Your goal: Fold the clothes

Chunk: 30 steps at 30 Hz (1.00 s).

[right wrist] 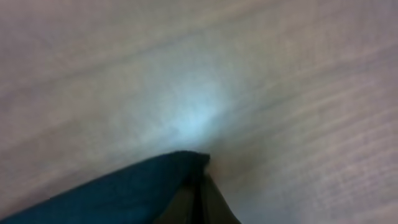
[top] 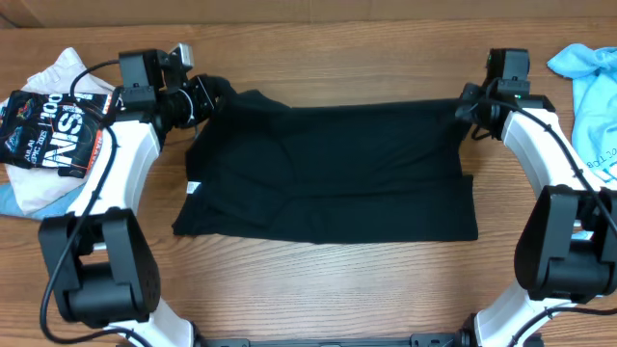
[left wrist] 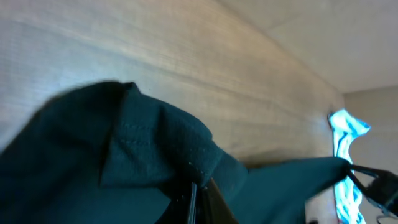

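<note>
The layer at the trousers' near corner [top: 463,210] is uncovered. My right gripper will move back toward that corner next and release the pinched point there.
The plain black trousers lie across the middle of the wooden table, folded over themselves, with a tiny white label at their left edge. My left gripper [top: 207,93] is shut on the trousers' far left corner; the left wrist view shows the fabric [left wrist: 155,143] bunched over the closed fingers [left wrist: 198,196]. My right gripper [top: 469,104] is shut on the far right corner; the right wrist view shows a black fabric point [right wrist: 168,171] pinched between its fingers [right wrist: 200,186]. Both corners are held slightly off the table.
A black garment with white and red lettering [top: 53,130] lies on white cloth at the far left. A light blue shirt [top: 593,87] lies at the far right; it also shows in the left wrist view [left wrist: 345,134]. Bare wooden table [top: 318,280] lies in front of the trousers.
</note>
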{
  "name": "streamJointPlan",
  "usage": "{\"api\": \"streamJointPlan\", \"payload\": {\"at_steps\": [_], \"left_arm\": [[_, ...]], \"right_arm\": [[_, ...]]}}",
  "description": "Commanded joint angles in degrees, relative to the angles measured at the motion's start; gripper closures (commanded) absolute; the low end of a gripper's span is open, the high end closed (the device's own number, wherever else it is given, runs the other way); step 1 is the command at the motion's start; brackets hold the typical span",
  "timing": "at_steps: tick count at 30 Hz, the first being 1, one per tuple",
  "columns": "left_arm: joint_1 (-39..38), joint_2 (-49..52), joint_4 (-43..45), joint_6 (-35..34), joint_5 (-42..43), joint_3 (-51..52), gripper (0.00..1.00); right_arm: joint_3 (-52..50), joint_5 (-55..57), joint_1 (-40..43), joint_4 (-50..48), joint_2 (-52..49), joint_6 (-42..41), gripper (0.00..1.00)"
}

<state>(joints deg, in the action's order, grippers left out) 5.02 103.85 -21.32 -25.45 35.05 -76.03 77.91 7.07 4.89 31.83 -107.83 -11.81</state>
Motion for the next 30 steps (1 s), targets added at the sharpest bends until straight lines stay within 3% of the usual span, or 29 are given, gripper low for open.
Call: {"api": "streamJointPlan", "payload": {"at_steps": [1,9,16,30], "left_arm": [[0.7,-3.6,-4.5,2.8,1.0,-0.9,0.96],[0.7,-5.0,-18.4,7.0,0.3,-0.9,0.96],[0.7,-5.2,-26.9,8.5,-5.4,-0.9,0.96],[1.0,-15.3,-30.8,8.7,-11.7,-0.9,0.96]], "right_arm": [[1.0,3.6,0.4,3.2,1.5,-0.2,0.96],[1.0,5.2,0.4,11.3,1.5,-0.2,0.96],[1.0,8.9,0.4,14.2,1.5,-0.3,0.96],[1.9,10.6,0.5,13.3,1.5,-3.2,0.96]]}}
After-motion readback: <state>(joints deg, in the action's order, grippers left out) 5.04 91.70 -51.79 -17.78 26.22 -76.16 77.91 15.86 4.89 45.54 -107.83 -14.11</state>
